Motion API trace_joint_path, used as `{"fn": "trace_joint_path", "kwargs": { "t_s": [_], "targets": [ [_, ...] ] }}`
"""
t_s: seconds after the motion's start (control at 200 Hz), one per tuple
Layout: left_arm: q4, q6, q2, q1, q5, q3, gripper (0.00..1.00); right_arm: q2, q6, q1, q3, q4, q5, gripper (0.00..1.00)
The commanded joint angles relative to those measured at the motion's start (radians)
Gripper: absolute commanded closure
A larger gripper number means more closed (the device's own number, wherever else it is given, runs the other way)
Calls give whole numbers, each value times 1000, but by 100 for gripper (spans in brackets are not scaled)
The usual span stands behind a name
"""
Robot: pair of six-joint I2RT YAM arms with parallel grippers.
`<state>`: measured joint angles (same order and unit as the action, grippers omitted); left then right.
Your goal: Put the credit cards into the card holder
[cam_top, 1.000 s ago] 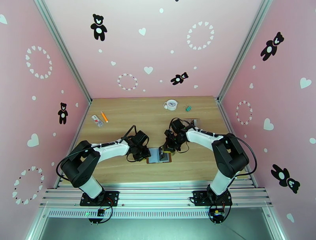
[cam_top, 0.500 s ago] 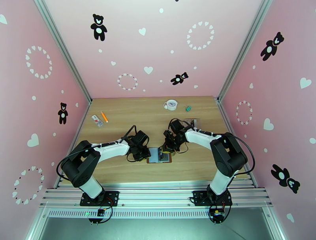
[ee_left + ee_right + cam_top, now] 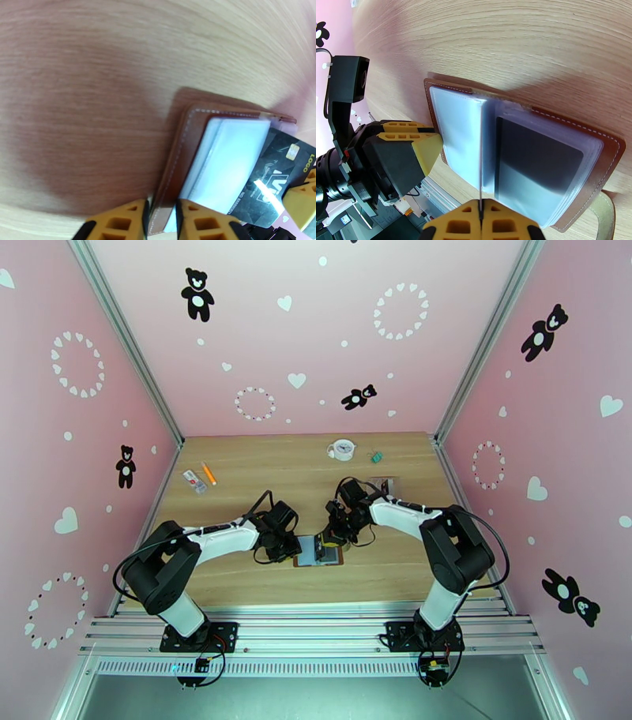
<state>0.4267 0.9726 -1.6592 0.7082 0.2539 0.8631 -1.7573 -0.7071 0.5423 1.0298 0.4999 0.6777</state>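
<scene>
My right gripper should next slide the credit card point(image 3: 272, 177) down into the edge of the pale sleeve by the card holder's fold and let go of it. That edge is below my gripper.
The brown card holder point(image 3: 319, 551) lies open on the table, clear sleeves up. In the left wrist view my left gripper point(image 3: 162, 219) is shut on the card holder's stitched left cover point(image 3: 177, 158). A black credit card point(image 3: 272, 177) marked LOGO stands over the sleeves. My right gripper point(image 3: 480, 221) is shut on that credit card point(image 3: 479, 158), seen edge-on, upright above the fold between the sleeves. A dark card point(image 3: 537, 162) sits inside the right-hand sleeve. From above, the right gripper point(image 3: 325, 542) hangs over the holder's middle, the left gripper point(image 3: 293, 549) at its left edge.
A small white clock point(image 3: 342, 449) and a green bit point(image 3: 377, 455) sit at the back of the table. An orange pen point(image 3: 208, 473) and a small packet point(image 3: 194, 481) lie at the back left. A grey flat item point(image 3: 384, 481) lies behind the right arm.
My right gripper has shifted slightly left with the card, further over the open holder. The left gripper has stayed clamped on the cover.
</scene>
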Motion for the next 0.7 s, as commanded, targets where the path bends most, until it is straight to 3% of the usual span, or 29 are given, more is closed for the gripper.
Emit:
{"fn": "trace_joint_path", "kwargs": {
  "t_s": [0.0, 0.696],
  "targets": [
    [6, 2, -12, -4, 1, 1, 75, -32, 3, 5, -23, -3, 7, 100],
    [13, 0, -12, -2, 1, -1, 75, -92, 8, 5, -48, -21, -23, 100]
  ]
}}
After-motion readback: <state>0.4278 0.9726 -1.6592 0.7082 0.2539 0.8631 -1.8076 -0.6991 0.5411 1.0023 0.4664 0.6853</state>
